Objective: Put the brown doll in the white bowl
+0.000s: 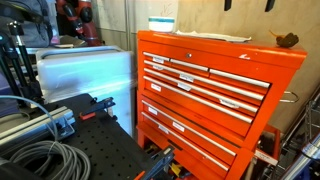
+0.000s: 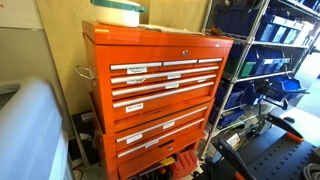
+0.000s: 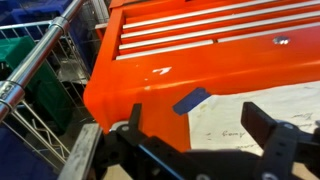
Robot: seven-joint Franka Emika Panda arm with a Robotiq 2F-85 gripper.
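My fingers are above the white sheet. My open gripper will next move toward the chest end by the wire rack and lower around the brown doll [image 1: 287,40].
The brown doll [image 1: 287,40] lies on the top of the orange tool chest [image 1: 200,85] near one end. The white bowl [image 1: 163,22] with a pale blue band stands near the other end, and it also shows in an exterior view [image 2: 118,13]. My gripper [image 1: 246,5] hangs above the chest top between them, with only its two fingertips showing at the top edge. In the wrist view my gripper [image 3: 200,125] is open and empty over a flat white sheet [image 3: 250,110] held by blue tape [image 3: 192,100]. Doll and bowl are out of the wrist view.
A wire shelf rack with blue bins [image 2: 270,50] stands close beside the chest [image 2: 160,90], and it also shows in the wrist view [image 3: 40,80]. A pale appliance [image 1: 85,70] stands at the chest's other side. Coiled cables [image 1: 40,155] lie on a black board.
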